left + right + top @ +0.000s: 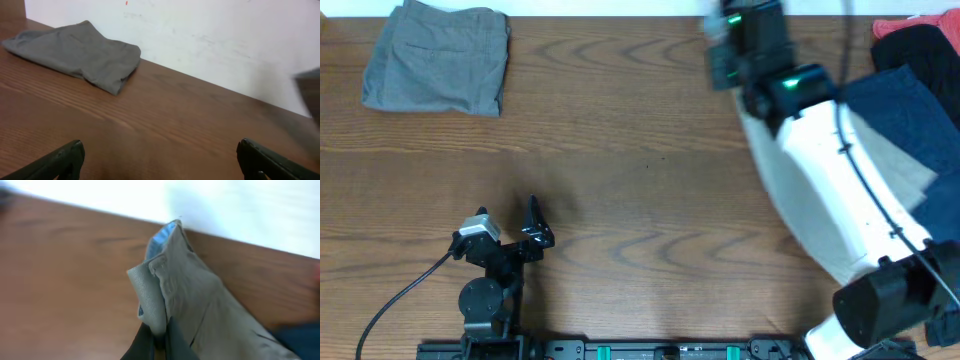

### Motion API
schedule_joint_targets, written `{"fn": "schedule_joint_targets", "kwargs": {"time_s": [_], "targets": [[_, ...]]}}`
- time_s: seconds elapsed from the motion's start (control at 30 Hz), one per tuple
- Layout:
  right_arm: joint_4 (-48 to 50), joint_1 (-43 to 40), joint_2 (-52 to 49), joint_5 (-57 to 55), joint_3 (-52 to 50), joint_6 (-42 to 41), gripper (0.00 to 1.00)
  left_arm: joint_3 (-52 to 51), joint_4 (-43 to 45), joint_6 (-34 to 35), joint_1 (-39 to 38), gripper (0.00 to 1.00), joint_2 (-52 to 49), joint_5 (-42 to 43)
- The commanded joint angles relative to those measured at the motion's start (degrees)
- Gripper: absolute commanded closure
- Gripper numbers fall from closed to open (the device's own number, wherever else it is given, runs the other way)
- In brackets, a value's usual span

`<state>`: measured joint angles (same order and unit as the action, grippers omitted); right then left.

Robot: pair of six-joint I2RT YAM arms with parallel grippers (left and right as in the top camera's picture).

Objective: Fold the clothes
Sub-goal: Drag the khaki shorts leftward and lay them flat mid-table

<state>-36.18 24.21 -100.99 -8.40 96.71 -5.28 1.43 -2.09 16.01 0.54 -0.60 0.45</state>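
Next, my right gripper needs to sweep the corner of the beige shorts to the left in the overhead view to the bare wood beside the grey pair, lower it and release it.
My right gripper is shut on a corner of the light beige-khaki shorts, whose pale blue lining shows at the top edge. In the overhead view the right arm reaches to the far edge, its gripper is blurred, and the beige shorts hang under the arm. A folded grey pair lies at the far left and also shows in the left wrist view. My left gripper is open and empty low over the table, near the front left in the overhead view.
A pile of other clothes sits at the right edge: navy, black and red. A white wall runs along the far edge of the wooden table.
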Motion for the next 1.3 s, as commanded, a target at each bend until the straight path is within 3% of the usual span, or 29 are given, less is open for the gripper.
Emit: {"fn": "schedule_joint_targets", "kwargs": {"time_s": [0.0, 0.13, 0.5, 0.7, 0.9, 1.0, 1.13, 1.27], "targets": [[-0.42, 6.03, -2.32, 9.05, 1.01, -5.77, 0.99, -1.20, -1.97, -0.96, -0.24, 0.02, 0.37, -1.14], [1.22, 12.55, -6.58, 11.23, 1.01, -12.59, 0.99, -1.20, -1.97, -0.98, -0.24, 0.02, 0.37, -1.14], [7.78, 22.32, -10.12, 17.75, 1.22, -12.92, 0.99, -1.20, -1.97, -0.98, -0.24, 0.02, 0.37, -1.14], [7.65, 23.06, -10.01, 20.46, 1.22, -12.85, 0.92, -1.20, -1.97, -0.98, -0.24, 0.02, 0.37, -1.14], [4.83, 22.14, -9.44, 20.87, 2.80, -12.17, 0.77, -1.20, -1.97, -0.98, -0.24, 0.02, 0.37, -1.14], [0.35, 20.65, -8.24, 20.83, 5.42, -10.12, 0.56, -1.20, -1.97, -0.98, -0.24, 0.02, 0.37, -1.14], [-9.29, 17.14, -6.29, 19.47, 9.70, -9.25, 0.52, -1.20, -1.97, -0.98, -0.24, 0.02, 0.37, -1.14], [-20.41, 10.62, -3.65, 14.08, 11.28, -9.22, 0.22, -1.20, -1.97, -0.98, -0.24, 0.02, 0.37, -1.14]]}}
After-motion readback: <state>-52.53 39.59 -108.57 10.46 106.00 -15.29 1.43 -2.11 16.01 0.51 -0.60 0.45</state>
